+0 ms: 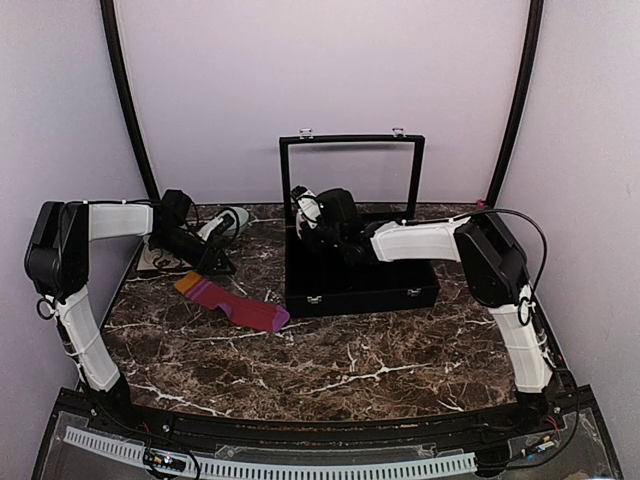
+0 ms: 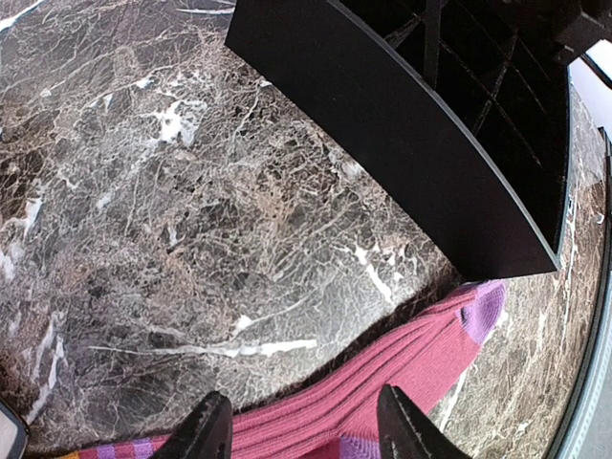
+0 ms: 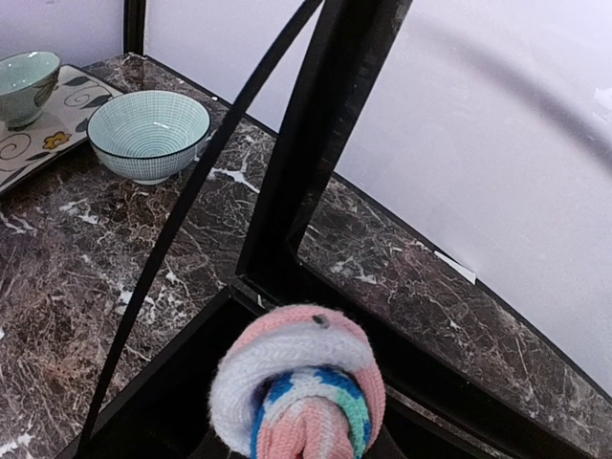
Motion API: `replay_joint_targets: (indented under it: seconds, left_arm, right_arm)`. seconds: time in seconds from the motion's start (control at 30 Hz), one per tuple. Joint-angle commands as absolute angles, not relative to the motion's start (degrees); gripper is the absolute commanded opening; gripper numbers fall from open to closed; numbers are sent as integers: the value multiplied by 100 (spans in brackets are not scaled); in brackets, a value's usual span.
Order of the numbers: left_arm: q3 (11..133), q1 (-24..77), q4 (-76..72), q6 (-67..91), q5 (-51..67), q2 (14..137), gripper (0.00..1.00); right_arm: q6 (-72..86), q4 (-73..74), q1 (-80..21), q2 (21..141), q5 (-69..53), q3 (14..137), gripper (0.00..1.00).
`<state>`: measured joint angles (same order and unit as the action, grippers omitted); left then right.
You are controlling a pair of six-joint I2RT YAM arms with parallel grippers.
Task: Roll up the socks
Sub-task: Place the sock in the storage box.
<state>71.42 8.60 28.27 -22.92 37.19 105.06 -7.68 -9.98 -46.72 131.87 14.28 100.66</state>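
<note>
The right gripper tilts down into the box's back corner nearest the bowls next. It lowers the rolled salmon-pink sock (image 3: 301, 382) and releases it, since the open box lies beneath.
The maroon sock (image 1: 232, 303) with purple stripes, purple toe and orange cuff lies flat on the marble table, left of the black box. In the left wrist view it (image 2: 402, 368) runs under my left gripper (image 2: 308, 435), which is open, a dark fingertip on each side just above the fabric. My left gripper (image 1: 214, 264) hovers over the sock's middle. My right gripper (image 1: 308, 215) is shut on the rolled salmon-pink sock (image 3: 301, 382), with its white, blue and mint patches, held over the box's back left corner. Its fingers are hidden behind the roll.
A black box (image 1: 360, 275) with an upright open lid frame (image 1: 350, 140) stands mid-table; its wall (image 2: 411, 153) is near the sock's toe. A mint bowl (image 3: 153, 134) and a second bowl (image 3: 24, 86) on a patterned tray (image 3: 38, 143) stand at the back left.
</note>
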Motion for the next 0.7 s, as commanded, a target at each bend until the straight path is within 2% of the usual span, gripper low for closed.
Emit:
replay_joint_targets:
  seconds: [0.0,0.5,0.67]
  left_arm:
    - [7060,835,2990,-2349,3810,10200,54]
    - [7074,792,3001,-2351,3824,10230,53]
    - [7118,765,3013,-2324,3832,10248,53]
  right_arm:
    - [-896,-888,-4731,13052,1347,9836,0]
    - [-1207,-945,-4774,13339,1265,9958,0]
    - [-1195,-1139,-4864,13233,1247,9631,0]
